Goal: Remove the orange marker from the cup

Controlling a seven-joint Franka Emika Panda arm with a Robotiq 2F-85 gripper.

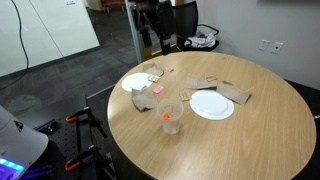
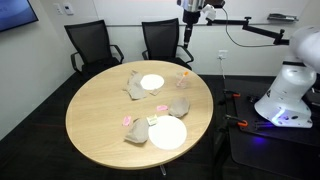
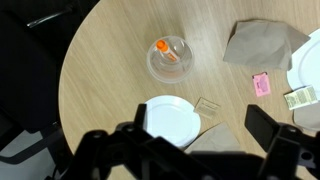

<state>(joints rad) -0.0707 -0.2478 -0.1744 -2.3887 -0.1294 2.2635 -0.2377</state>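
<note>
I should move my gripper down across to the cup next and onto the marker's orange end (image 1: pixel 167 117) (image 3: pixel 162 45), because the orange marker stands in the cup well below my spread fingers.
The clear plastic cup (image 1: pixel 171 118) stands upright on the round wooden table (image 1: pixel 250 140), near its edge. It also shows in an exterior view (image 2: pixel 183 77) and in the wrist view (image 3: pixel 167 58). The orange marker (image 3: pixel 163 49) stands inside the cup, its orange showing through the wall (image 1: pixel 166 116). My gripper (image 2: pixel 187 28) hangs high above the table, over the cup's side of it. In the wrist view its two fingers (image 3: pixel 203 128) are spread wide with nothing between them. The cup lies well below and ahead of them.
A white plate (image 3: pixel 172 120) lies beside the cup, with a second plate (image 2: pixel 167 132) further across the table. Brown paper napkins (image 3: pixel 262 45), a small card (image 3: pixel 209 106) and a pink scrap (image 3: pixel 261 84) lie around. Black chairs (image 2: pixel 92 45) stand at the table.
</note>
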